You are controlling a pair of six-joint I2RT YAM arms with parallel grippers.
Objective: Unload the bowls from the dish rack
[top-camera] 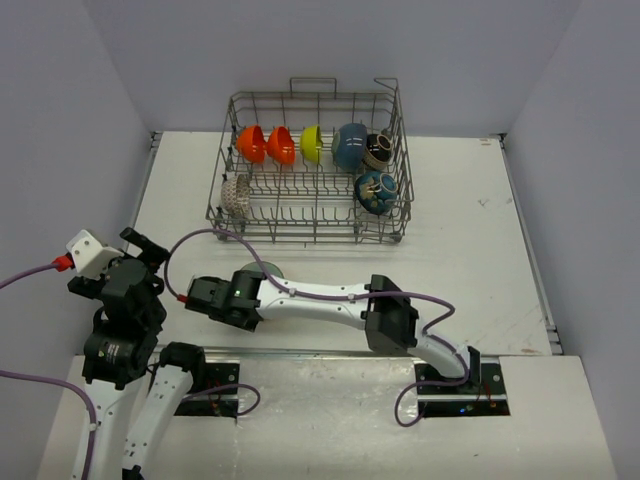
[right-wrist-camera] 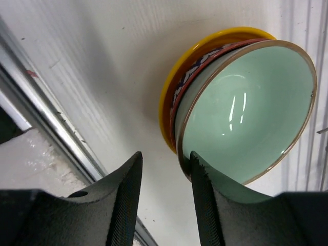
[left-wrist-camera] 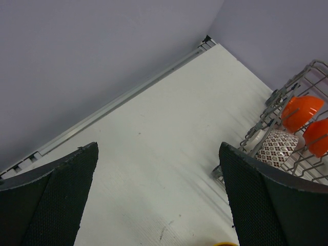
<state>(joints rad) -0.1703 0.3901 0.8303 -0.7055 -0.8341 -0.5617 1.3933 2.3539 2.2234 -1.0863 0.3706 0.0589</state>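
Observation:
I will reach over the small-patterned bowl's rim (top-camera: 247, 189) (left-wrist-camera: 292, 153), turn and close my left gripper. The rim of that bowl is outward and to the right of the gripper in the top view and faces empty rack.
The dish rack (top-camera: 312, 97) stands at the back of the table. In it are an orange bowl (top-camera: 250, 143), a red bowl (top-camera: 281, 145), a yellow-green bowl (top-camera: 311, 143), a blue bowl (top-camera: 349, 145), a black-and-cream bowl (top-camera: 377, 150), a dark teal patterned bowl (top-camera: 375, 190) and a small-patterned bowl (top-camera: 235, 192). On the table in front, a mint bowl (right-wrist-camera: 251, 113) sits on a zigzag bowl (right-wrist-camera: 179, 89) and a yellow bowl (right-wrist-camera: 169, 102). My right gripper (right-wrist-camera: 165, 156) is open and empty, one finger at the mint bowl's rim. My left gripper (left-wrist-camera: 159, 195) is wide open over bare table.
The right arm (top-camera: 320, 305) lies across the front of the table and covers most of the stack (top-camera: 268, 268). The left wrist view shows the rack's left end (left-wrist-camera: 318, 66) with the orange bowl (left-wrist-camera: 302, 110) and the small-patterned bowl (left-wrist-camera: 277, 148). Walls enclose the table.

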